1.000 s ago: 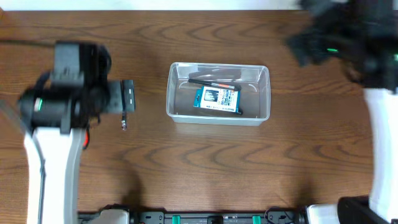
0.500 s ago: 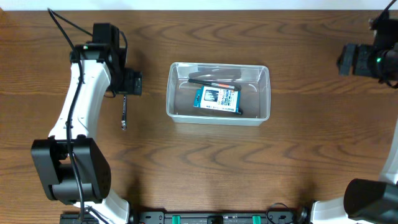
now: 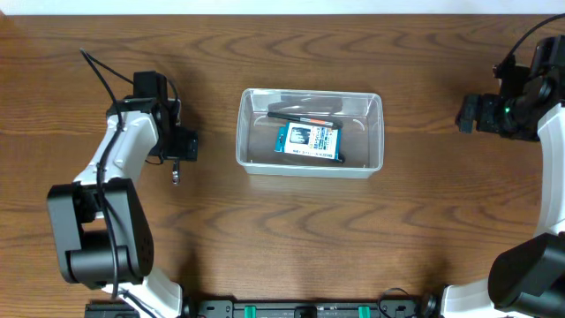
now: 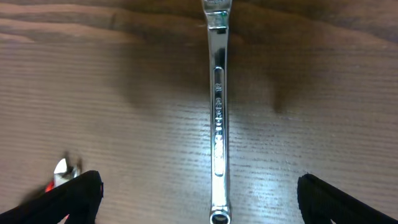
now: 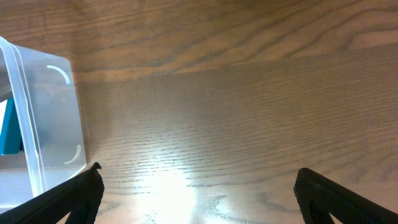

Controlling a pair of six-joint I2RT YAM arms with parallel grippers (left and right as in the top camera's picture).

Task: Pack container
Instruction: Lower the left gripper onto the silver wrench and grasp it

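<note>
I will next lower my left gripper onto the steel wrench, at the near half of its handle [image 3: 176,166] [image 4: 218,163], and close across it, because the wrench lies lengthwise between my open fingers.
The clear plastic container [image 3: 311,167] sits mid-table; its corner shows at the left of the right wrist view [image 5: 37,124]. Inside lie a small blue-and-white box [image 3: 307,140] and a dark pen-like tool [image 3: 305,114]. A shiny metal wrench [image 3: 177,172] lies on the table left of the container, mostly under my left gripper [image 3: 181,146]. In the left wrist view the wrench [image 4: 217,118] lies lengthwise between the open fingers [image 4: 199,199], untouched. My right gripper [image 3: 468,115] is open and empty over bare wood right of the container, as the right wrist view [image 5: 199,193] shows.
The table is dark brown wood. The arm bases stand at the front left [image 3: 97,256] and front right [image 3: 530,274] edges. A black cable [image 3: 101,75] runs from the left arm.
My left arm has swung in and lowered over the wrench. My right arm has moved down and rightward, away from the container's right side. The container's contents have not moved.
</note>
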